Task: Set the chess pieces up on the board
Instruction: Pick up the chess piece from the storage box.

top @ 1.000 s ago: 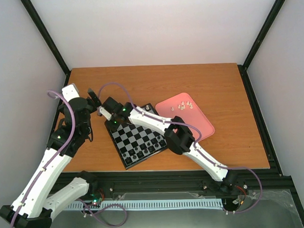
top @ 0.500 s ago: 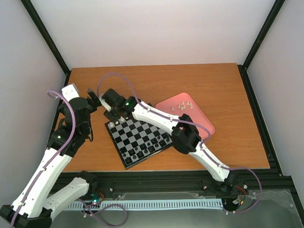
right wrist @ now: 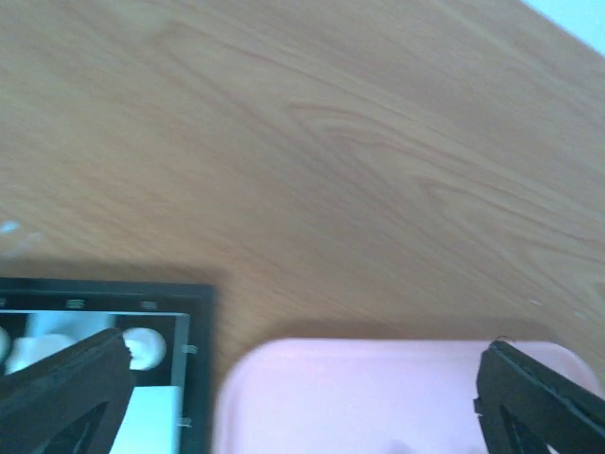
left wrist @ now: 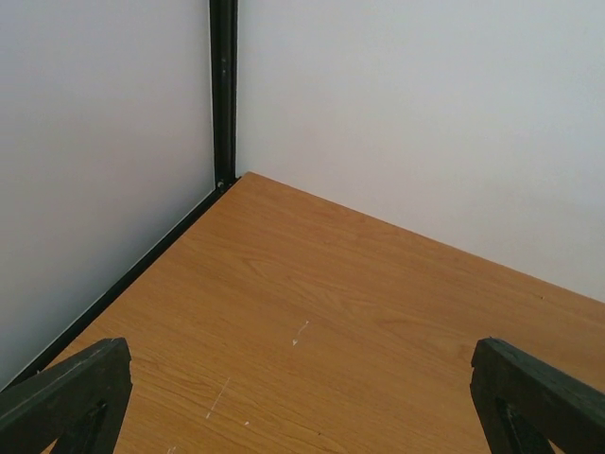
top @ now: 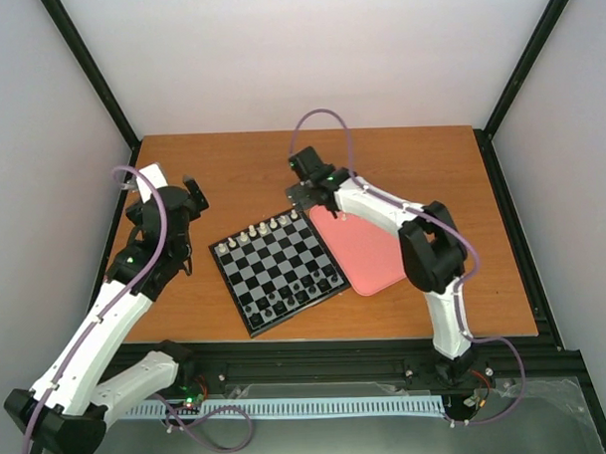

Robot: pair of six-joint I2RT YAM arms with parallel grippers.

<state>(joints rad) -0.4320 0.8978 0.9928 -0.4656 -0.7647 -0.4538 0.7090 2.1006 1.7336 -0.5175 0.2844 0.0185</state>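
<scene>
White pieces fill only one row. My right gripper will next move back, to the right in the top view, and down onto the pink tray's pale piece (top: 343,217).
The board (top: 277,271) lies tilted at mid table. A row of white chess pieces (top: 260,229) stands along its far edge, and dark pieces stand along its near edge. My right gripper (top: 301,194) is open and empty, above the gap between the board's far right corner and the pink tray (top: 359,250). The right wrist view shows the gripper (right wrist: 304,348), one white piece (right wrist: 142,346) on the board's corner square, the board frame (right wrist: 198,369) and the tray (right wrist: 378,397). My left gripper (top: 193,192) is open and empty over bare table left of the board (left wrist: 301,378).
My right arm lies across the far part of the pink tray and hides what is there. Black frame posts and white walls close the back and sides. The left wrist view shows the table's back left corner post (left wrist: 223,90).
My right gripper has swung from the board's far left corner to its far right corner, by the tray. The white row on the far edge is now uncovered. My left gripper shifted slightly.
</scene>
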